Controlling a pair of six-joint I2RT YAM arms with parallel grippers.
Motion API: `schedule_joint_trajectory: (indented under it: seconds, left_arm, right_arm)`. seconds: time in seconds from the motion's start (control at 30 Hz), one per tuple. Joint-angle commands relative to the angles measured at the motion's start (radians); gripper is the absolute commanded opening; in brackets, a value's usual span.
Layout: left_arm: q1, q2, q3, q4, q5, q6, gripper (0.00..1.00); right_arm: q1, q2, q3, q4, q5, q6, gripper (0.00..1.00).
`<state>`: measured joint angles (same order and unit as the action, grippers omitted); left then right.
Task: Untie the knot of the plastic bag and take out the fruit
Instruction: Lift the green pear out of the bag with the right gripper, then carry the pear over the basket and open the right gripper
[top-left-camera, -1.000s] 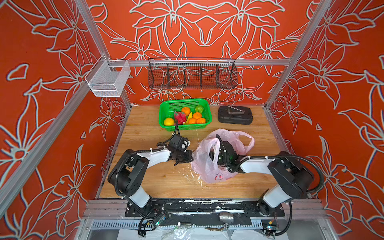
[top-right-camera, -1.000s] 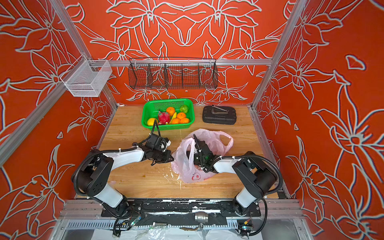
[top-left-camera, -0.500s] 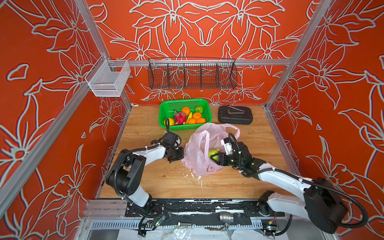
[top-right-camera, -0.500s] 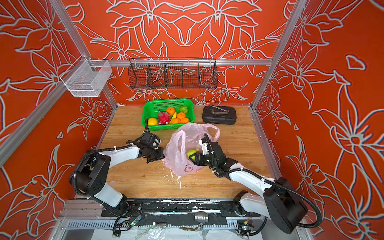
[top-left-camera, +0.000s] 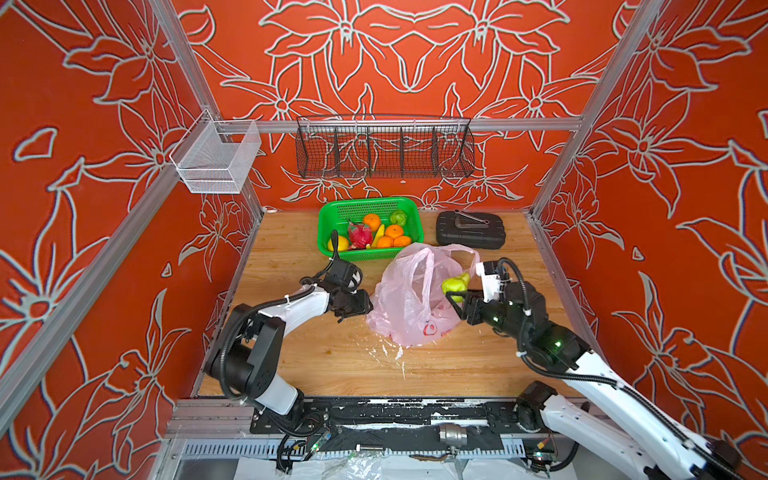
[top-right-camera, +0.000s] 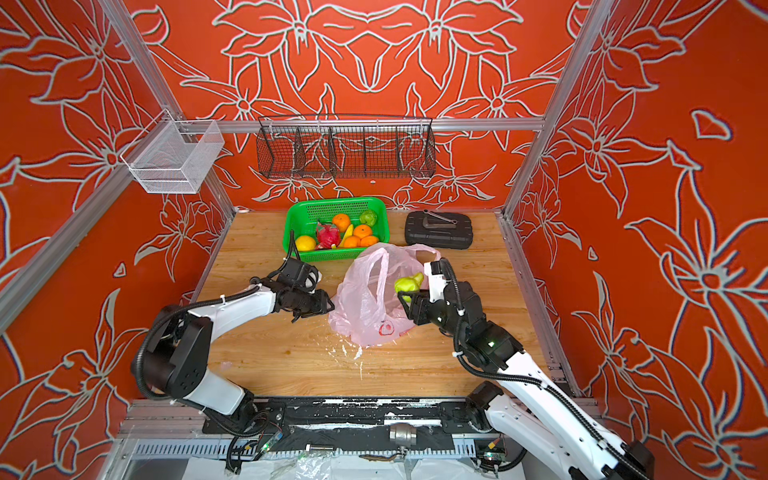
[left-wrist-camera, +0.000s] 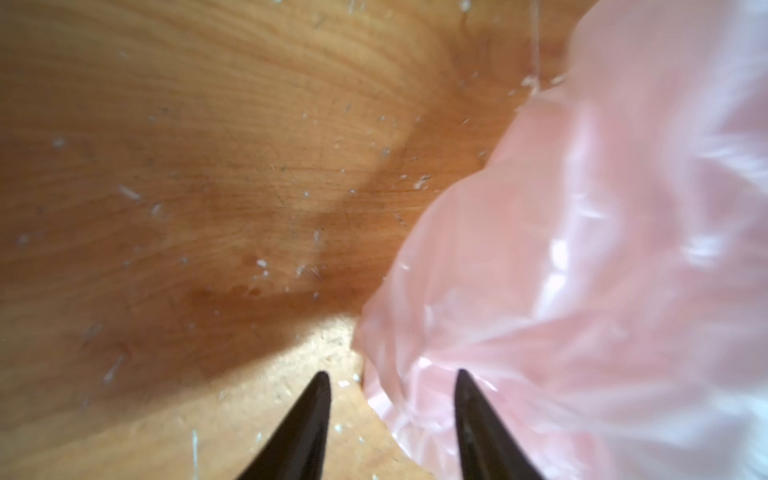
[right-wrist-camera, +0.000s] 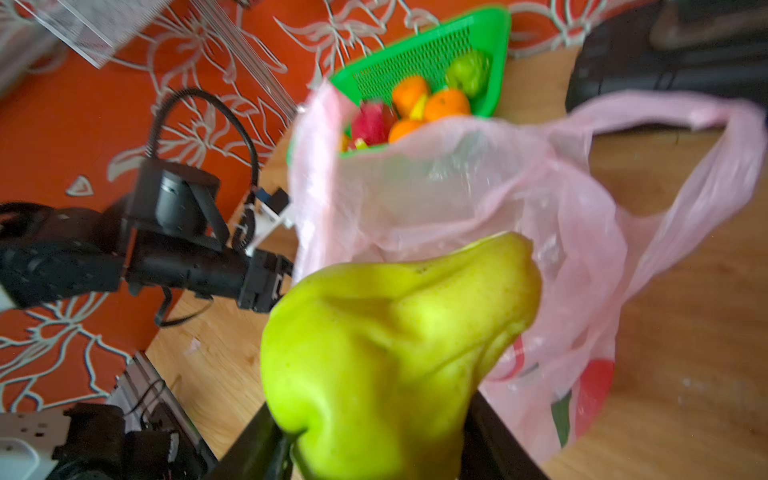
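Observation:
The green basket with the other fruit stands outward of my right gripper. My right gripper will next carry the pear outward and let it go between dragon fruit and apple.
The pink plastic bag lies slumped mid-table, mouth open, its two handle loops apart; no knot shows. My right gripper is shut on a green pear, held just above the bag's right side. My left gripper is open at the bag's left edge, a fold of plastic lying loose between its tips. Other fruit, oranges, a dragon fruit and a green apple, lies in the green basket.
Behind the bag to the right lies a black case. A dark wire rack hangs on the back wall and a white mesh bin on the left rail. White flakes litter the wood before the bag.
My right gripper came out of the bag with the pear and drew back to the right. My left gripper opened and let go of the bag's left edge.

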<state>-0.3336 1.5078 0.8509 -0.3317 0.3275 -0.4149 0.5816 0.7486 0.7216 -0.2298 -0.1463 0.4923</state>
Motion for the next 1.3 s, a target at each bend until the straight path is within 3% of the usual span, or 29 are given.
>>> schedule_joint_trajectory:
  seconds: [0.0, 0.23, 0.47, 0.57, 0.7, 1.03, 1.1, 1.2, 1.27]
  left_arm:
    - [0.004, -0.123, -0.008, -0.009, 0.011, 0.007, 0.55]
    - [0.004, -0.370, -0.032, -0.055, -0.040, 0.001, 0.65]
    - [0.007, -0.584, -0.048, -0.163, -0.209, -0.052, 0.98]
    - [0.014, -0.630, -0.060, -0.184, -0.267, -0.064, 0.98]
    - [0.035, -0.675, -0.082, -0.196, -0.311, -0.071, 0.98]
    - [0.055, -0.748, -0.144, -0.185, -0.323, -0.070, 0.98]
    - [0.057, -0.747, -0.152, -0.185, -0.333, -0.066, 0.98]
    - [0.056, -0.737, -0.170, -0.165, -0.373, -0.059, 0.98]
    - [0.060, -0.723, -0.190, -0.131, -0.413, -0.049, 0.98]
  right_arm:
    - [-0.006, 0.045, 0.138, 0.022, -0.024, -0.115, 0.39]
    - [0.000, 0.398, 0.494, 0.024, -0.173, -0.219, 0.37]
    - [0.008, 0.909, 1.021, -0.278, -0.168, -0.306, 0.36]
    - [0.009, 1.116, 1.217, -0.355, -0.137, -0.291, 0.36]
    - [0.006, 1.314, 1.344, -0.316, -0.061, -0.237, 0.36]
    - [-0.004, 1.787, 1.795, -0.316, 0.132, -0.204, 0.38]
    - [-0.011, 1.857, 1.881, -0.344, 0.132, -0.185, 0.42]
    - [-0.016, 1.889, 1.926, -0.356, 0.086, -0.169, 0.67]
    - [-0.016, 1.844, 1.897, -0.355, 0.071, -0.173, 0.79]
